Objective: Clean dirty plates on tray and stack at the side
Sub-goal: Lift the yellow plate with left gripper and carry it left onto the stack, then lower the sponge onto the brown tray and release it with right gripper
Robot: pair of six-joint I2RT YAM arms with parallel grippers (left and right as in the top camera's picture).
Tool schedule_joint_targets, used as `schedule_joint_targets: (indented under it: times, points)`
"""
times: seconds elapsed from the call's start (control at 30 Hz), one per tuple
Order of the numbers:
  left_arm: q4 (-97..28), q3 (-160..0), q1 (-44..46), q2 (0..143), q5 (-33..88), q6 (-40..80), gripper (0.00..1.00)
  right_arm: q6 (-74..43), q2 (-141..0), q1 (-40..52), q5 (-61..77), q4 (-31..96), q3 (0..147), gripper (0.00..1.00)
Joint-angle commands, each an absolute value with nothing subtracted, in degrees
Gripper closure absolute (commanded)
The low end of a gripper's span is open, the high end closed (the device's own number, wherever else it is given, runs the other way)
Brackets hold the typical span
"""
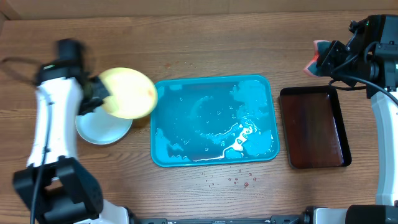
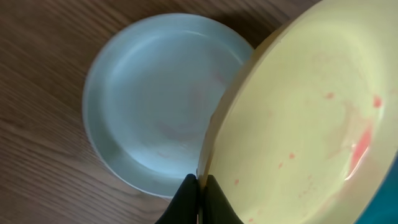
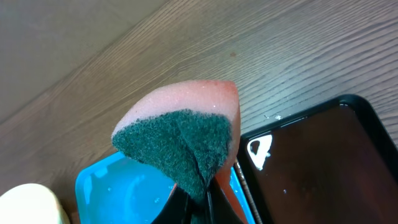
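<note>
The white plate [image 1: 103, 126] [image 2: 166, 102] is below my left gripper. I will next move my left gripper back and down to let go of the pale yellow plate's rim over it.
My left gripper [image 1: 99, 93] is shut on the rim of a pale yellow plate [image 1: 129, 92] and holds it tilted above the table, just left of the turquoise tray [image 1: 212, 120]. In the left wrist view the gripper [image 2: 200, 186] pinches the plate's edge [image 2: 298, 124], which shows faint red sauce smears. A white plate with a light-blue rim [image 1: 102, 129] lies flat on the table beneath it; it also shows in the left wrist view [image 2: 161, 99]. My right gripper [image 3: 202, 193] is shut on a pink and green sponge [image 3: 180, 140], held high at the far right [image 1: 320, 56]. A third plate is not visible.
A dark brown-black tray [image 1: 314, 127] lies right of the turquoise tray and also shows in the right wrist view [image 3: 317, 168]. The turquoise tray holds water and foam [image 1: 239, 137]. Red sauce drops [image 1: 239, 182] dot the table near the front edge.
</note>
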State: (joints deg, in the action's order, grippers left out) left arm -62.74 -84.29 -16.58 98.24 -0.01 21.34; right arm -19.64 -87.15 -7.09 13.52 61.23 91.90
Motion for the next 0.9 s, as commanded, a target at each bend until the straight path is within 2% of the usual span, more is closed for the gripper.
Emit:
schedule_joint_targets:
  times: [0.0,0.2,0.37,0.4,0.5,0.6,0.87]
  points:
    - [-60.8,-80.1,-24.4,96.2,10.9,17.7,0.96,-19.4,-86.0,-7.2,13.5,61.0,92.2,0.96]
    - [-51.7,-68.3,-33.5,96.2,12.3,17.8,0.96,-19.5,-86.0,-7.2,13.5,60.9,92.2,0.96]
    - [-45.8,-63.3,-33.7,96.2,12.1,17.8,0.95,-19.5,-86.0,-7.2,13.5,60.9,92.2,0.96]
    - [-45.2,-62.9,-33.7,96.2,12.0,17.7,0.92,-19.4,-86.0,-7.2,13.5,61.0,92.2,0.96]
    - [-44.5,-62.8,-33.7,96.2,11.9,17.5,0.67,-19.4,-86.0,-7.2,13.3,61.4,92.2,0.96]
    - [-44.8,-62.8,-33.7,96.2,12.1,16.1,0.48,-19.4,-86.0,-7.2,10.4,63.2,92.2,0.96]
    - [-48.4,-65.0,-28.0,93.7,12.1,11.3,0.38,-17.0,-86.7,-7.2,0.2,70.1,91.4,0.96]
